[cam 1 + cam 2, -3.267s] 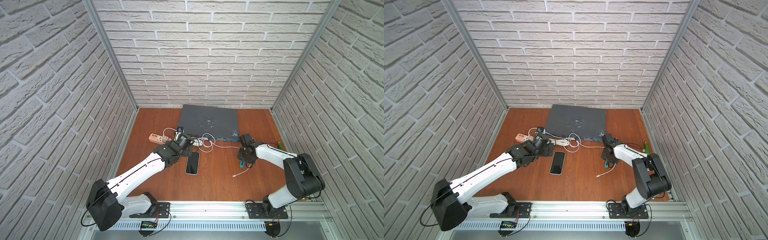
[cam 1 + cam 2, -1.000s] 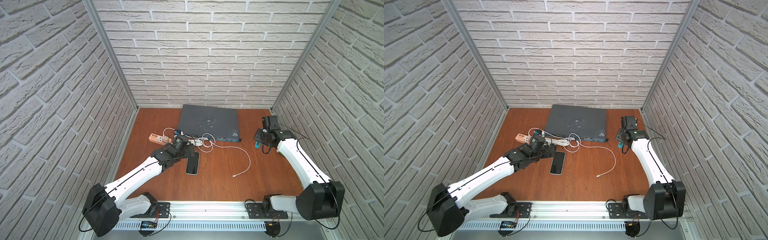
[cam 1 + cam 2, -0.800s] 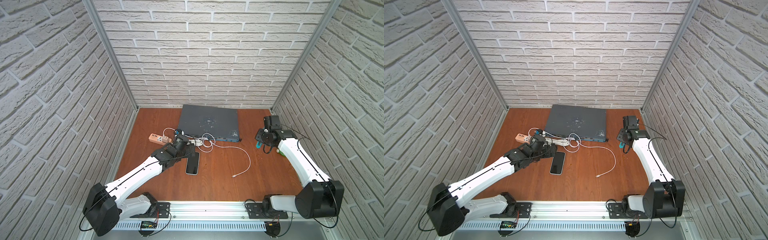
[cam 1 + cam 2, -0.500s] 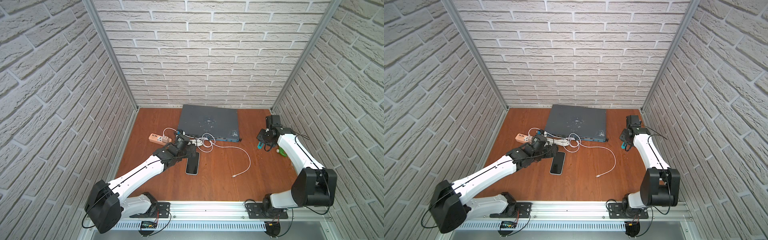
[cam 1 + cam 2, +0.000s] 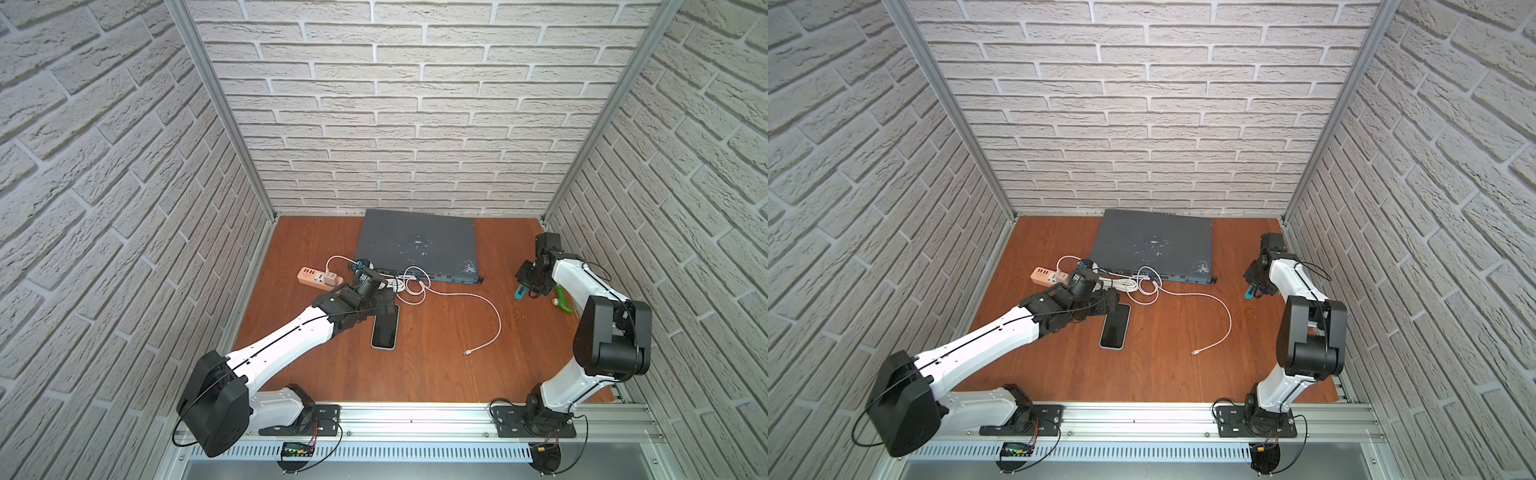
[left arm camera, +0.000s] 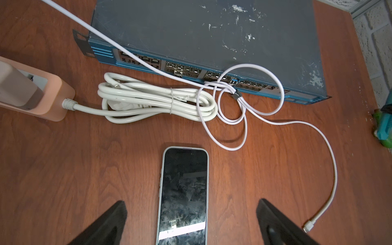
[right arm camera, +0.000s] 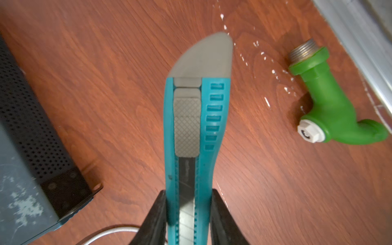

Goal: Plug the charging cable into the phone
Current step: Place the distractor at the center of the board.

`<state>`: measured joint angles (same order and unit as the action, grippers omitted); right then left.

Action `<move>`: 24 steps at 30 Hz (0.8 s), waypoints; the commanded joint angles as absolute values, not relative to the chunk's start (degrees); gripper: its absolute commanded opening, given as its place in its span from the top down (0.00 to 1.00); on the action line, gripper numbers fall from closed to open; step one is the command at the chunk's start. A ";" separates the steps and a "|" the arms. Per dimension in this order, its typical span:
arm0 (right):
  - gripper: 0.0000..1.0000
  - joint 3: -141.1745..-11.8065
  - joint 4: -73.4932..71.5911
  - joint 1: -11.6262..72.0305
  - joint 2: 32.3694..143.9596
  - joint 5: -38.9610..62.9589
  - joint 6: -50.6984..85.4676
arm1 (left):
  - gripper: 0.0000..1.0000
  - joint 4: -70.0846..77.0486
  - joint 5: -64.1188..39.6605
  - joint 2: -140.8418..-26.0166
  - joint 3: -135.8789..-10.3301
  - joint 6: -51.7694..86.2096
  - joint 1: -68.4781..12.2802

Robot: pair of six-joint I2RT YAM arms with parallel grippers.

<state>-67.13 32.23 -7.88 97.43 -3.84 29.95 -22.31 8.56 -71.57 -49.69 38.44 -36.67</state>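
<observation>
The bare floor between box and green fitting (image 5: pixel 513 295) is below my right gripper and clear of the cable, so next my right gripper should lower the utility knife onto it and let go.
The phone (image 5: pixel 384 328) lies flat, screen up, on the wooden floor in both top views. My left gripper (image 6: pixel 191 202) hangs over the phone's (image 6: pixel 183 195) far end, wide open, its black fingers (image 6: pixel 106 224) apart on either side and touching nothing. The charging cable (image 5: pixel 494 316) curves loose across the floor from a knot of loops by the box. Its small plug (image 5: pixel 467 352) lies free to the phone's right, also seen as the plug (image 6: pixel 308 224) in the left wrist view. My right gripper (image 7: pixel 188 195) is shut on a teal utility knife (image 7: pixel 197 118), far right, away from cable and phone.
A large dark grey box (image 5: pixel 417 245) sits at the back. A peach power strip (image 5: pixel 318 278) with a charger block stands left of it, its thick white cord (image 6: pixel 157 99) bundled beside the phone. A green fitting (image 7: pixel 324 106) lies by the right wall. Brick walls close three sides.
The right arm has shifted the teal knife slightly right, at the far right near the wall. The left gripper has barely shifted over the phone's far end.
</observation>
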 commanded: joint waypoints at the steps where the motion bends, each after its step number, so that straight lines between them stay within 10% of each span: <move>1: 0.97 -68.97 29.44 -8.48 98.99 -2.69 29.78 | 0.02 -21.83 9.39 -71.68 -50.64 37.44 -36.29; 24: 0.97 -68.29 26.90 -9.55 107.51 -1.52 29.79 | 0.02 -21.82 10.40 -76.13 -53.20 36.56 -35.66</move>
<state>-68.71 27.90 -9.02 106.37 -1.80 29.95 -22.26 9.65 -75.90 -52.23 37.30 -36.16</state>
